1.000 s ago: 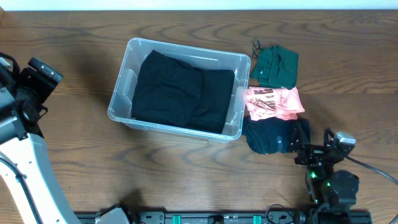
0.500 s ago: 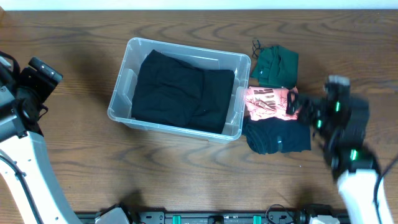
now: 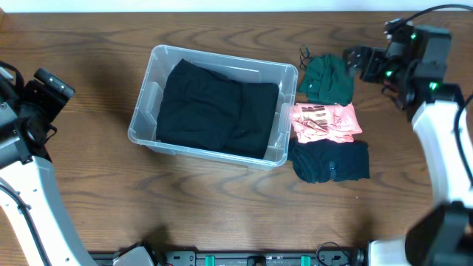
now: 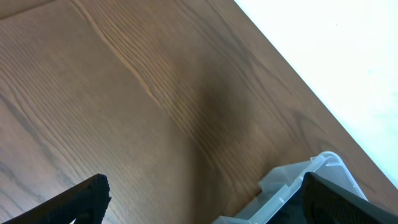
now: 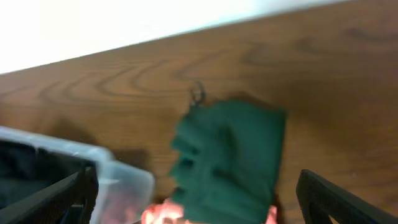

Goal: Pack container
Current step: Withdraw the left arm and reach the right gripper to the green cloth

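Observation:
The green garment's edge farthest from the container lies uncovered with bare wood beside it. My open right gripper needs to go down onto that edge next.
The clear plastic container (image 3: 151, 70) stands mid-table with a black folded garment (image 3: 214, 107) inside; its corner shows in the left wrist view (image 4: 298, 183) and the right wrist view (image 5: 121, 180). Right of it lie a green folded garment (image 3: 329, 77) (image 5: 230, 158), a pink one (image 3: 325, 122) (image 5: 165, 214) and a dark teal one (image 3: 330, 161). My right gripper (image 3: 356, 60) (image 5: 196, 202) is open and empty, raised beside the green garment at the far right. My left gripper (image 3: 33, 111) (image 4: 205, 199) is open and empty, left of the container.
The table's far edge meets a white wall (image 5: 124, 25) (image 4: 336, 50). A black equipment rail (image 3: 259, 258) runs along the table's near edge. Bare wood (image 3: 222, 199) lies in front of the container.
My right arm has swung from the table's near right corner up past the garments to the far right, beside the green garment. The left arm and the garments have not moved.

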Controlling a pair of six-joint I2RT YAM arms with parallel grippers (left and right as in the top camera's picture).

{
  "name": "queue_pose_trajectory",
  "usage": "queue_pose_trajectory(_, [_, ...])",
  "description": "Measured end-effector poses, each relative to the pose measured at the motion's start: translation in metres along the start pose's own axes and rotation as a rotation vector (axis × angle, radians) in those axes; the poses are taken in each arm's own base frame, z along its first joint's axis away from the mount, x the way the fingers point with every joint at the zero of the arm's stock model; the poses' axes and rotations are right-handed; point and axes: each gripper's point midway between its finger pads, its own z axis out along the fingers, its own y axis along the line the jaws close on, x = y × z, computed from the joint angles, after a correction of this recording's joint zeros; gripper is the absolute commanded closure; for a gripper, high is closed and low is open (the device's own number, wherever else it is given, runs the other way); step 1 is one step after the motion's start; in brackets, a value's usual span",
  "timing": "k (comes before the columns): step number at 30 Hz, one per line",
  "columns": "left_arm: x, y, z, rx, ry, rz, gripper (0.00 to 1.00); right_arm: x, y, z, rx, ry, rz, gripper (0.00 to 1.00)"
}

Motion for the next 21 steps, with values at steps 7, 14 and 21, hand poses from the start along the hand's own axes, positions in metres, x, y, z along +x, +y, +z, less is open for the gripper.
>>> queue_pose_trajectory(7, [0.000, 0.000, 0.000, 0.000, 0.001, 0.000, 0.02, 0.023, -0.090, 0.048, 0.027, 0.117, 0.261, 0.01])
queue_pose_trajectory(14, [0.000, 0.000, 0.000, 0.000, 0.000, 0.000, 0.02, 0.064, -0.100, 0.088, -0.043, 0.237, 0.371, 0.03])
queue_pose_trajectory(21, [0.000, 0.000, 0.000, 0.000, 0.000, 0.000, 0.02, 0.082, -0.092, 0.111, -0.094, 0.283, 0.391, 0.05])
